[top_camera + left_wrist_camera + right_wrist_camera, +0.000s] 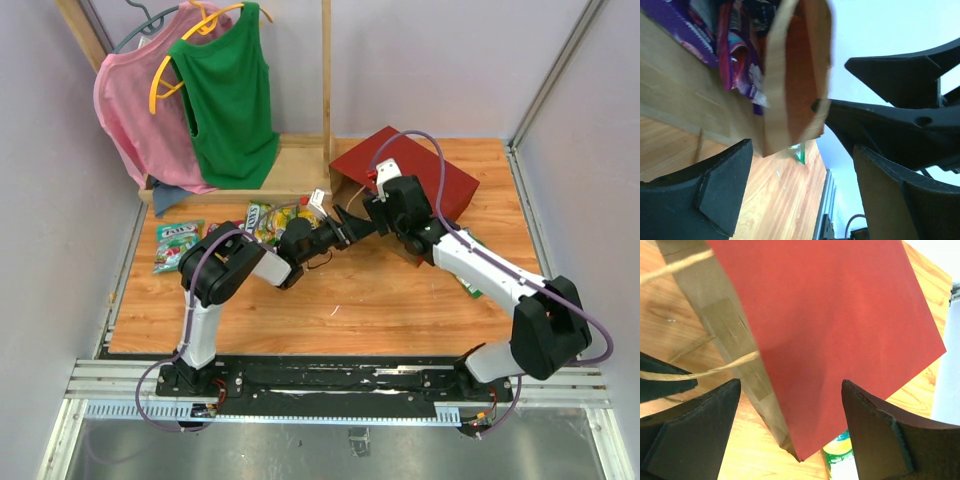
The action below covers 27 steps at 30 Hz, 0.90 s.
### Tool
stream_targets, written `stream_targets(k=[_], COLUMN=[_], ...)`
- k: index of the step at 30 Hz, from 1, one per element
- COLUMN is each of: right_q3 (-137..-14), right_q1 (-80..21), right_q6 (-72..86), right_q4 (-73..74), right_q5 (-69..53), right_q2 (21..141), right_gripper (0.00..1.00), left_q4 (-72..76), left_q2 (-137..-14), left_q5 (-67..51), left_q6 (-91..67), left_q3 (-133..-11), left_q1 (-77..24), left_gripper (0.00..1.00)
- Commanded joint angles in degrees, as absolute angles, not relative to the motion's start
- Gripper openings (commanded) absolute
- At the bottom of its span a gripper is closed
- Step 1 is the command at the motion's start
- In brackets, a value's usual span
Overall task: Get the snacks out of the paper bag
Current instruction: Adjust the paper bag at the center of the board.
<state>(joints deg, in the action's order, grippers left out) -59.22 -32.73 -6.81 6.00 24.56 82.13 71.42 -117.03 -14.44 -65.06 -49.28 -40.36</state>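
Note:
The paper bag's upper twisted handle sticks out beyond the paper bag's opening, so my right gripper should next go to the left in the top view, onto that handle.
The red paper bag [415,175] lies on its side at the back of the table, mouth toward the left. My left gripper [345,225] is open at the mouth; in its wrist view [802,150] the open jaws face the bag's brown edge [797,75], and purple packets [685,30] lie inside. My right gripper [385,205] is open above the bag's near corner; its wrist view [790,385] shows the red side [840,315], a twisted handle [705,371] and a green packet [840,452]. On the table lie a green packet [178,243] and several packets [268,220].
A wooden clothes rack [325,90] with a pink top [135,110] and a green top [230,100] stands at the back left. Another green packet [470,275] lies under the right arm. Metal rails [340,385] run along the near edge.

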Motion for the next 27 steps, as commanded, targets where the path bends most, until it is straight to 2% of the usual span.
stream_targets(k=[1, 13, 20, 27], right_q3=[-57.0, -54.8, -54.4, -55.4], right_q1=[-32.8, -39.9, -45.4, -47.5], right_q6=[-8.0, -21.2, -31.1, -32.4], right_q4=[3.4, -3.7, -11.1, -16.9], right_q5=[20.0, 24.7, 31.5, 32.1], right_q2=[79.3, 82.0, 87.6, 87.9], right_gripper=[0.85, 0.87, 0.87, 0.87], left_q4=[73.0, 67.7, 67.2, 66.7], left_q2=[-116.0, -99.9, -98.1, -98.5], left_q5=[-12.8, -8.3, -8.1, -8.1], left_q6=[-64.2, -56.6, -56.1, -55.3], left_q3=[-46.1, -30.0, -27.7, -28.0], left_q1=[-40.2, -39.9, -39.9, -39.9], left_gripper=[0.85, 0.85, 0.85, 0.85])
